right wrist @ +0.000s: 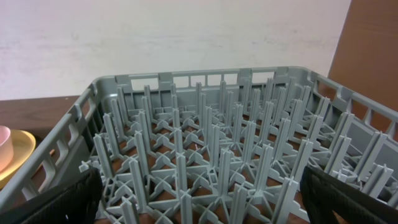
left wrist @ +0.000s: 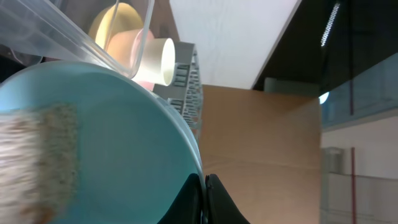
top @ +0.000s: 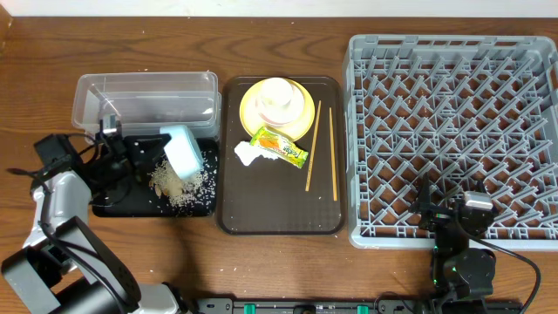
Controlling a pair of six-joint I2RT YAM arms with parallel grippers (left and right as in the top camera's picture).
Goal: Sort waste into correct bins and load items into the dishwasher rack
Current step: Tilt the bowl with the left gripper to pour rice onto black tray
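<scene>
The brown tray's near end (top: 254, 197) lies bare. The left gripper swings over it next, turns the light blue bowl upright, lowers it there and releases the bowl's rim.
My left gripper (top: 155, 157) is shut on the rim of the light blue bowl (top: 183, 150) and holds it tilted on edge over the black tray (top: 113, 208). Rice grains (top: 177, 185) lie heaped in that tray. In the left wrist view the jaws (left wrist: 205, 186) pinch the bowl's rim (left wrist: 112, 143), and blurred rice (left wrist: 37, 162) clings inside. The clear tub (top: 144, 96) stands behind. The yellow plate (top: 301, 113) holds the white bowl (top: 277, 98). The wrapper (top: 279, 146), tissue (top: 248, 154) and chopsticks (top: 314, 144) lie on the brown tray. My right gripper (top: 449, 205) is open and empty over the front edge of the rack (top: 453, 105).
The brown serving tray (top: 279, 214) sits between the black tray and the rack. The right wrist view shows the rack's upright pegs (right wrist: 205, 143) between the fingers (right wrist: 202, 199) and the plate's edge (right wrist: 18, 152) at the left. The white cup (left wrist: 158, 59) shows in the left wrist view.
</scene>
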